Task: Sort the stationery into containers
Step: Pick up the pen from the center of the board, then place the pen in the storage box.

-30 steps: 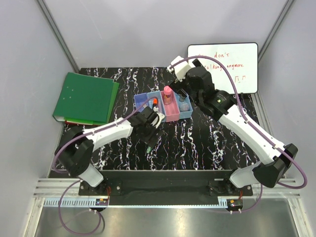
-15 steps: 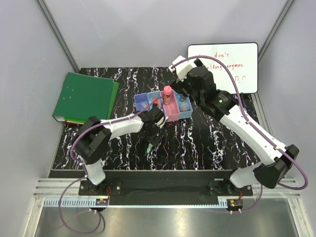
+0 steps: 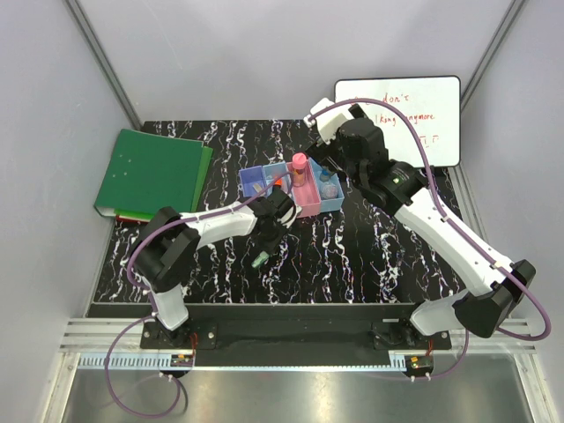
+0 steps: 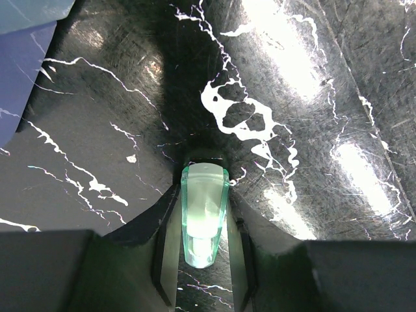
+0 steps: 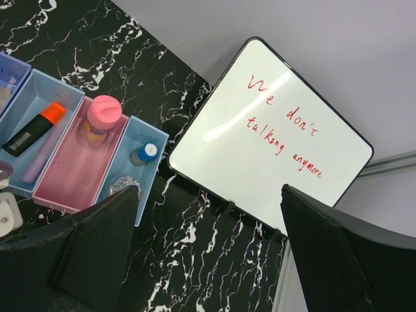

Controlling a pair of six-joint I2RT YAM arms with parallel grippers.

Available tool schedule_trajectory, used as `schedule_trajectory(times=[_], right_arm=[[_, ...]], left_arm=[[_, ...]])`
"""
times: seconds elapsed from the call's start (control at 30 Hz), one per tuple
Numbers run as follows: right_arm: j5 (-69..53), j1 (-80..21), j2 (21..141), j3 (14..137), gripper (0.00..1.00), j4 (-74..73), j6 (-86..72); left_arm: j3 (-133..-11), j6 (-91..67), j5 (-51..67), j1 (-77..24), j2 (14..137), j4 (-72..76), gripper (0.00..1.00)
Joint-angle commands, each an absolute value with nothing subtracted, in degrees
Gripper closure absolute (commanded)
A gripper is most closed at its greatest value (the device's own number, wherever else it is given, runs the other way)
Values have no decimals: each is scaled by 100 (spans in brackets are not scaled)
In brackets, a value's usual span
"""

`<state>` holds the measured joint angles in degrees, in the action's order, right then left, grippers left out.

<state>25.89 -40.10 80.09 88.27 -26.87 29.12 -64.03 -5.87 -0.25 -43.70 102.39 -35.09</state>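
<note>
I need to raise my left gripper and swing it outward over the blue bin nearest the green binder to release the highlighter [image 3: 261, 260], because that bin has open room inside.
A green highlighter [image 3: 261, 260] lies on the black marbled table in front of the containers [image 3: 310, 210], a row of joined bins. My left gripper [image 3: 268, 244] reaches down over it. In the left wrist view both fingers press the sides of the highlighter [image 4: 204, 208], so the gripper [image 4: 204, 195] is shut on it. My right gripper [image 5: 208, 253] hangs open and empty above the right end of the bins. Below it an orange-capped marker [image 5: 36, 127] lies in a light blue bin, a pink-capped tube [image 5: 103, 114] stands in the pink bin [image 5: 62, 198], and a blue-capped bottle [image 5: 144, 153] and a clear jar [image 5: 116, 187] sit in the end bin.
A green binder [image 3: 150, 176] lies at the table's back left. A whiteboard [image 3: 397, 119] with red writing leans at the back right, close behind the right arm. A corner of a blue bin [image 4: 19, 71] shows at the upper left of the left wrist view.
My left gripper has closed from wide open onto the green highlighter, which has turned and shifted slightly left. The left elbow drew in earlier. The right arm has hardly moved.
</note>
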Motion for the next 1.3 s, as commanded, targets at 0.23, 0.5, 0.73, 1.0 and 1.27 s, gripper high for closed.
schedule_trajectory(times=[0.23, 0.5, 0.73, 1.0, 1.27], right_arm=[[2566, -3955, 7805, 8772, 3, -2540, 2909], [2558, -3955, 7857, 8763, 3, -2540, 2962], [2549, -3955, 7875, 8754, 3, -2514, 3058], [2724, -3955, 7779, 8473, 3, -2338, 3217], [3691, -3841, 7532, 7841, 2, -1512, 3155]], left_arm=[[-6442, -545, -202, -4377, 9809, -3551, 100], [-6486, -308, -360, -4377, 9080, -3753, 100], [-6618, -115, -579, -4377, 8395, -3972, 100], [-7250, -35, -1186, -4105, 8410, -4043, 100], [-8313, -202, -984, -3341, 9193, -3990, 100]])
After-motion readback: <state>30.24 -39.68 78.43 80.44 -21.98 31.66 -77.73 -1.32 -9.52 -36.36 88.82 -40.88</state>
